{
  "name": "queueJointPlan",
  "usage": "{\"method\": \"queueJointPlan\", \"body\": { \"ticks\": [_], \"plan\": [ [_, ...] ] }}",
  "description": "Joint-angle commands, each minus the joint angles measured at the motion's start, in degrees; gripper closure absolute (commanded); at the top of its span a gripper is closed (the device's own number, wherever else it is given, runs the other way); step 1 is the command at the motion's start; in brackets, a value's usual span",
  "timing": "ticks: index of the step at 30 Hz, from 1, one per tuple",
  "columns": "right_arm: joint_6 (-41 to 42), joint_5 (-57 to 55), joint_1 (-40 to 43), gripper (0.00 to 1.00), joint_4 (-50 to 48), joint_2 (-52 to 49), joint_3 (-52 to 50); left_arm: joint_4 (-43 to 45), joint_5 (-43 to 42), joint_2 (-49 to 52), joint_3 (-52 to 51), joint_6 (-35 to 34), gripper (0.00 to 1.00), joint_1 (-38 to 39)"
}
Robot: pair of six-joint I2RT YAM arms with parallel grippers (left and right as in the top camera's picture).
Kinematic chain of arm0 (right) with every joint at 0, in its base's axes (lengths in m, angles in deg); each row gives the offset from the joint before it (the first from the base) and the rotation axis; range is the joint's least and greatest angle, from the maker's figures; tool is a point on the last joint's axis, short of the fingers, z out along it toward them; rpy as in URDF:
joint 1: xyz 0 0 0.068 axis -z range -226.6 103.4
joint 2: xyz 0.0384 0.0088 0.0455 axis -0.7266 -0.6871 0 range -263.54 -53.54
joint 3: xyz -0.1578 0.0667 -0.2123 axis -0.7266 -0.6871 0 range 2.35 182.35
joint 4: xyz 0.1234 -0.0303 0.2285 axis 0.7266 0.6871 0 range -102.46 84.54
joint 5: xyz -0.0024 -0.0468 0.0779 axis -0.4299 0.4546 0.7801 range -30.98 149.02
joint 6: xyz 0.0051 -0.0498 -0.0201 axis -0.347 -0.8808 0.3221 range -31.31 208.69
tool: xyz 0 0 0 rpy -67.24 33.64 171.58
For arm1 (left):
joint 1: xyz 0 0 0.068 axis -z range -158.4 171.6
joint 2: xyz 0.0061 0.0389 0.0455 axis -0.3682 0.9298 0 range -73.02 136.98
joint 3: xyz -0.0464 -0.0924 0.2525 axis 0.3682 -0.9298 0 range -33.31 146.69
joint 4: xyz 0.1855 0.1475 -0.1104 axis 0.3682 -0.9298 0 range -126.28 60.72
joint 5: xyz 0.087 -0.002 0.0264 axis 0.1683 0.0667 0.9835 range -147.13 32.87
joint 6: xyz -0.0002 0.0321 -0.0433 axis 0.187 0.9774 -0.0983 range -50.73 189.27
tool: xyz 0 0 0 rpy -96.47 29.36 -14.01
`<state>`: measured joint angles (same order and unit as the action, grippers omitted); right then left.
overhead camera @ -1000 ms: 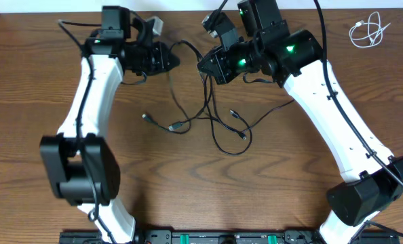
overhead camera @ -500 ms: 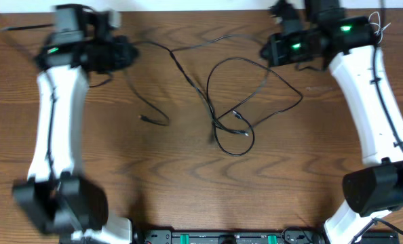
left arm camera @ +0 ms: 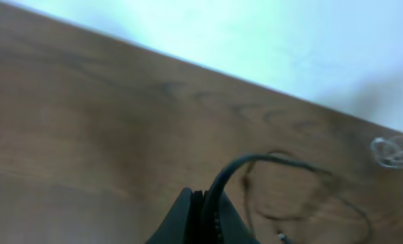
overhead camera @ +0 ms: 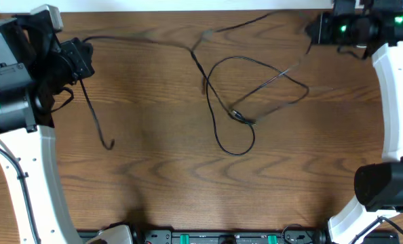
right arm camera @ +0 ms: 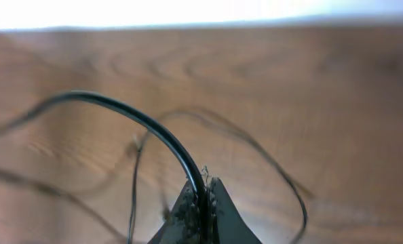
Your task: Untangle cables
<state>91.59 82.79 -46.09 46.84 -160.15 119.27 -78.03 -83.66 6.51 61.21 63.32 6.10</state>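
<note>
The cable runs into crossed cable pieces, so my right gripper will next pull it away from the knot, then in over the bare wood beside the knot, and release.
Several thin black cables (overhead camera: 241, 116) lie crossed in a loose knot at the table's middle, with a loop hanging toward me. My left gripper (overhead camera: 86, 57) is far left, shut on a black cable (left arm camera: 237, 164) that stretches right toward the knot; its free end (overhead camera: 109, 144) trails below. My right gripper (overhead camera: 311, 28) is at the far right back, shut on another black cable (right arm camera: 144, 122) that runs left to the knot. A small white cable coil (left arm camera: 394, 150) shows only in the left wrist view, at the far right.
The brown wooden table (overhead camera: 154, 190) ends at a white back edge (overhead camera: 188, 5). Both white arms (overhead camera: 32, 169) (overhead camera: 398, 102) stand along the left and right sides. A black rail (overhead camera: 208, 237) runs along the front edge.
Both grippers have swung outward and apart, left going left and right going right. The held cables are drawn out across the back and the tangle is spread wider.
</note>
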Motion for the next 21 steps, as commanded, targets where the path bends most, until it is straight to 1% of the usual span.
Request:
{"method": "queueJointPlan", "body": {
  "ticks": [1,6,7,11,15,18,21],
  "plan": [
    [-1.3,-0.6,0.2,0.99,-0.6,1.1,12.1,-1.9,6.8,2.4,1.0,-0.3,0.93,-0.5],
    [-1.2,-5.5,0.3,0.99,-0.6,1.1,25.8,-4.6,11.0,5.8,1.0,-0.3,0.93,-0.5],
    [-1.2,-8.0,0.3,0.99,-0.5,1.1,28.6,-5.0,13.0,6.7,1.0,-0.3,0.93,-0.5],
    [-1.2,-15.3,0.7,0.99,1.0,1.1,33.5,-5.4,21.3,8.9,1.0,-2.1,0.93,-0.6],
    [-1.2,-16.8,3.1,0.99,4.9,1.0,34.0,-5.2,28.7,10.2,1.0,-4.6,0.93,-2.1],
    [-1.2,-16.8,5.4,0.99,7.7,0.8,32.9,-4.5,30.0,10.7,1.0,-5.5,0.93,-4.9],
    [0.5,-15.7,7.4,0.99,9.7,0.8,30.5,-3.0,30.0,10.7,1.0,-6.2,0.93,-8.2]
  ]
}}
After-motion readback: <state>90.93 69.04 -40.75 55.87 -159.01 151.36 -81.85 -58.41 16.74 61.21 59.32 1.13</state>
